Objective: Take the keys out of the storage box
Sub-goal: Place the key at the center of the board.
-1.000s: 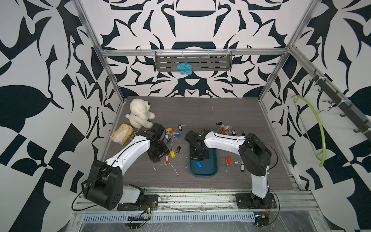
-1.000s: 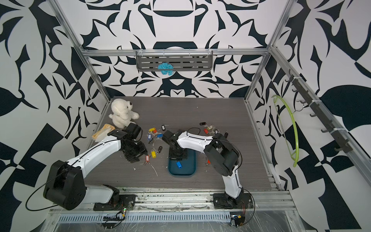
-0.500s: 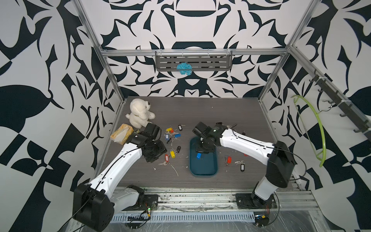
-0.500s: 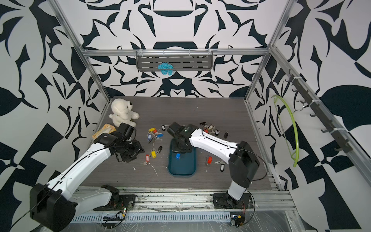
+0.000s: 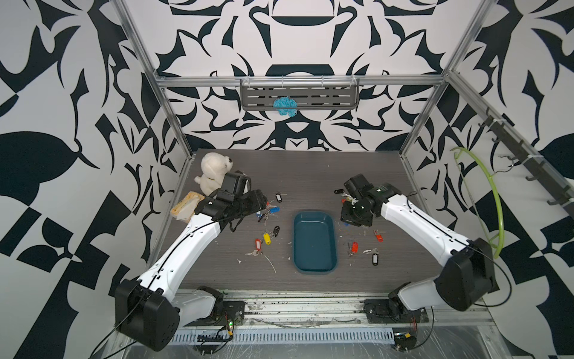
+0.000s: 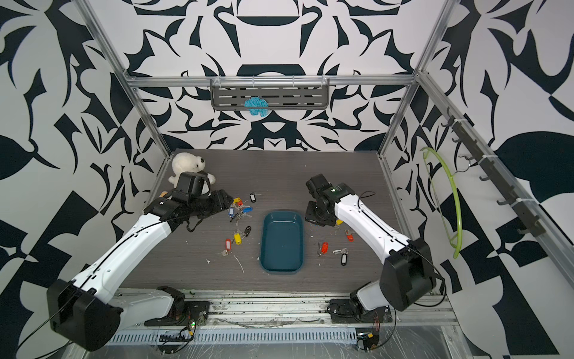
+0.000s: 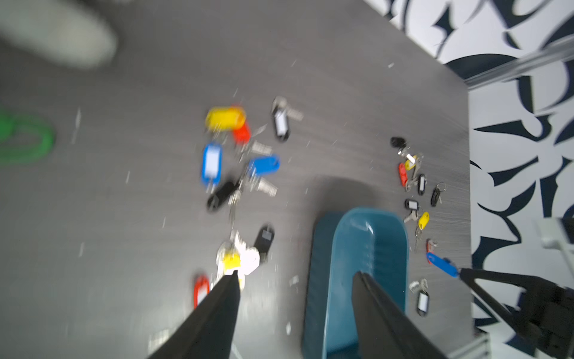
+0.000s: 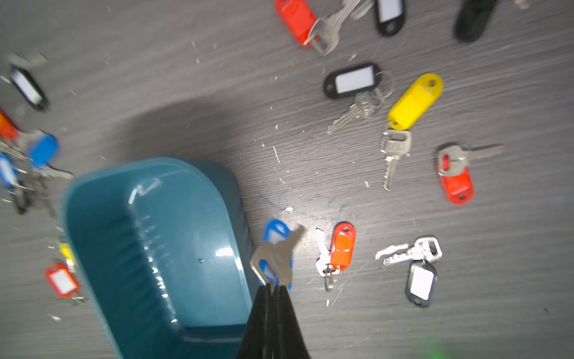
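The robot's right gripper will next lower the silver key onto the tabletop between the box's side and red tag (image 5: 343, 235) (image 8: 306, 230) and let go of the key's ring, since the key already hangs outside the box.
The storage box (image 5: 314, 245) (image 6: 282, 245) is a teal tray at the table's front centre, and nothing lies in it. My right gripper (image 8: 273, 287) is shut on the ring of a silver key with a blue tag (image 8: 275, 239). That key hangs over the table just beside the box's wall (image 8: 236, 217). In both top views the right gripper (image 5: 352, 217) (image 6: 320, 217) is off the box's far right corner. My left gripper (image 7: 298, 275) (image 5: 261, 199) is open and holds nothing, above the keys (image 5: 267, 214) left of the box. More keys (image 5: 354, 247) lie to the box's right.
A white plush toy (image 5: 212, 169) and a yellow tissue packet (image 5: 186, 206) sit at the back left, behind my left arm. A green keychain (image 7: 25, 140) lies left of the key cluster. A green clothes hanger (image 5: 494, 199) hangs on the right wall.
My right gripper took the blue-tagged key from the box floor and carried it out past the box's right side. My left gripper drew back from the keys and opened slightly wider.
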Controlling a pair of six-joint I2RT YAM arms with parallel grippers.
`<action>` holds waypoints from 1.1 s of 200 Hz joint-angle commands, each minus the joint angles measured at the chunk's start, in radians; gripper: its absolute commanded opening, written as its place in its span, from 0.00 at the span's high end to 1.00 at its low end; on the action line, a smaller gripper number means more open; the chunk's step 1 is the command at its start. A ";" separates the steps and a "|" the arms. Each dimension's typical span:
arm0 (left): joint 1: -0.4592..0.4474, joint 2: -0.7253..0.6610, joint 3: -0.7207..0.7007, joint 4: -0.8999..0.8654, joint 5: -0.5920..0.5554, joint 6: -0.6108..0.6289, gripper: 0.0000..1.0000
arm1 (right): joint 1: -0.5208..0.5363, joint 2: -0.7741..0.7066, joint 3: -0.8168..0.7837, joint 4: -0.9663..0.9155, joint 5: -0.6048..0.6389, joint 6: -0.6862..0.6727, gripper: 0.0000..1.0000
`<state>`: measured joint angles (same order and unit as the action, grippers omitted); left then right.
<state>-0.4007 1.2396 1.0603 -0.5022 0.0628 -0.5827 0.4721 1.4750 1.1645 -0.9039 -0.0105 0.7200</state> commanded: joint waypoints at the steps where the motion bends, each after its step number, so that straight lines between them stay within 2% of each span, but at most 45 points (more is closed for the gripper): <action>1: -0.001 0.020 0.013 0.219 -0.034 0.174 0.35 | -0.004 0.004 -0.055 0.033 -0.037 -0.049 1.00; 30: 0.000 0.000 -0.017 0.361 -0.176 0.158 0.32 | -0.026 -0.045 -0.072 0.025 -0.073 -0.017 1.00; 51: 0.016 -0.002 -0.048 0.390 -0.279 0.098 0.24 | -0.054 -0.071 -0.085 0.011 -0.079 -0.018 1.00; 81: 0.061 0.064 -0.034 0.315 -0.262 0.030 0.24 | -0.098 -0.024 -0.109 0.019 -0.134 -0.040 1.00; 163: 0.103 0.206 0.012 0.300 -0.222 0.077 0.24 | -0.152 0.224 -0.021 0.056 -0.179 -0.126 1.00; 171: 0.108 0.214 0.017 0.300 -0.219 0.081 0.24 | -0.152 0.238 -0.019 0.061 -0.186 -0.129 0.93; 184: 0.116 0.222 0.024 0.297 -0.218 0.087 0.24 | -0.154 0.249 -0.019 0.078 -0.211 -0.134 0.72; 192: 0.120 0.225 0.022 0.297 -0.218 0.089 0.24 | -0.155 0.252 -0.019 0.087 -0.218 -0.134 0.64; 205: 0.126 0.227 0.018 0.294 -0.221 0.092 0.24 | -0.160 0.253 -0.023 0.106 -0.230 -0.136 0.57; 220: 0.132 0.228 0.010 0.299 -0.221 0.092 0.24 | -0.165 0.250 -0.030 0.120 -0.227 -0.134 0.54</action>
<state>-0.2794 1.4574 1.0508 -0.2058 -0.1638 -0.5079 0.3149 1.7443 1.1137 -0.8066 -0.2142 0.5968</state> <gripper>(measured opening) 0.761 0.437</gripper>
